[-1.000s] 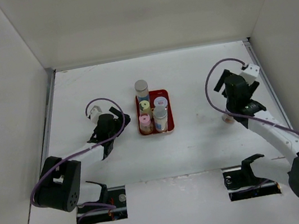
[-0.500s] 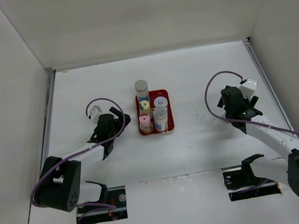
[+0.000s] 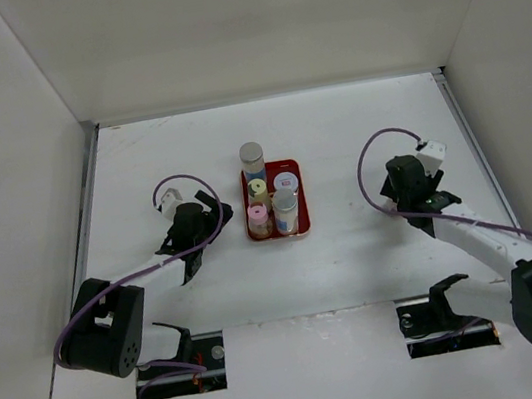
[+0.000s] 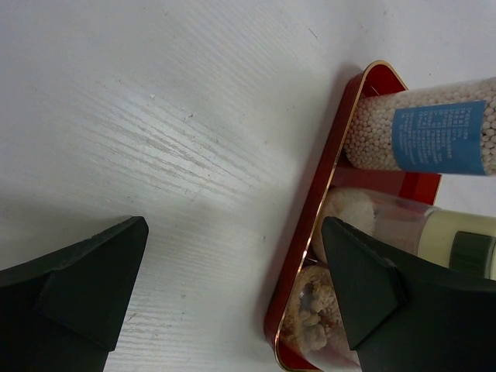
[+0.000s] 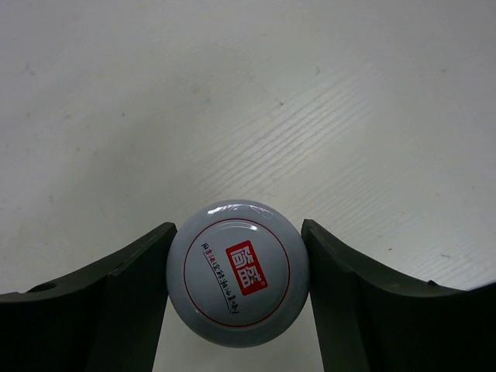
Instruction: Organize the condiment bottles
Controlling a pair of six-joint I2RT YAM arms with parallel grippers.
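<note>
The right gripper lifts the bottle with the pale grey cap across, lowers and releases it next. The tray's empty far corner lies to its left in the top view.
Several condiment bottles stand in the red tray, among them a grey-capped one, a pink-capped one and a lavender-capped one. At the right, another condiment bottle with a pale grey cap and red emblem stands on the table. My right gripper is shut on its cap, one finger against each side. In the top view the wrist hides this bottle. My left gripper is open with nothing in it, just left of the tray's gold rim.
The left wrist view shows a bottle with a blue label and one of brownish granules inside the tray. White walls enclose the white table on three sides. Both arm bases sit at the near edge.
My right arm has dropped and shifted left over the lone bottle, and its jaws have come in against the cap. The left arm and tray have not moved.
</note>
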